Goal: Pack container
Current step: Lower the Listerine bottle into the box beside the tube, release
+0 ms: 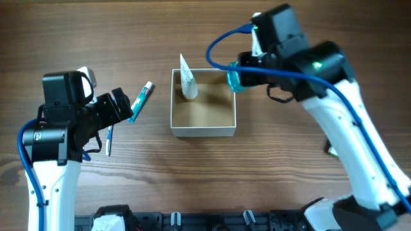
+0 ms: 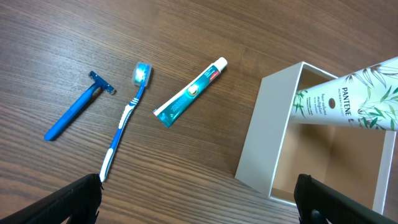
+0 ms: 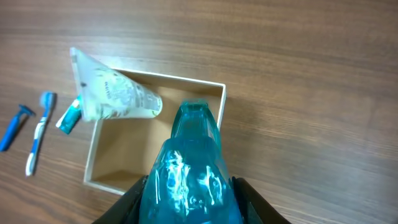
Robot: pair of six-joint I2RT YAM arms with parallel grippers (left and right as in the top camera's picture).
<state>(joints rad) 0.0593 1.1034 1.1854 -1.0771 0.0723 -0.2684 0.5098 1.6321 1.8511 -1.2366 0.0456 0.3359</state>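
Observation:
The bottle (image 3: 189, 168) goes over the container's empty far corner (image 3: 200, 93) and down next. My right gripper then releases it there, since the Pantene tube takes one far corner.
The container (image 1: 203, 130), a square white-walled box with a tan inside, sits mid-table; it also shows in the left wrist view (image 2: 264, 143) and the right wrist view (image 3: 93, 158). A white Pantene tube (image 1: 187, 81) leans in its far left corner, seen too in the wrist views (image 2: 345, 102) (image 3: 115, 96). My right gripper (image 3: 189, 193) is shut on a clear blue bottle (image 3: 189, 168) held over the container's right wall (image 1: 234, 80). My left gripper (image 2: 199, 199) is open and empty, left of the container, near a toothpaste tube (image 2: 189, 91), a toothbrush (image 2: 124, 121) and a blue razor (image 2: 74, 112).
The toothpaste (image 1: 142, 99) and toothbrush (image 1: 109, 140) lie on the wooden table left of the container, partly under my left arm. A black rail (image 1: 212, 221) runs along the table's front edge.

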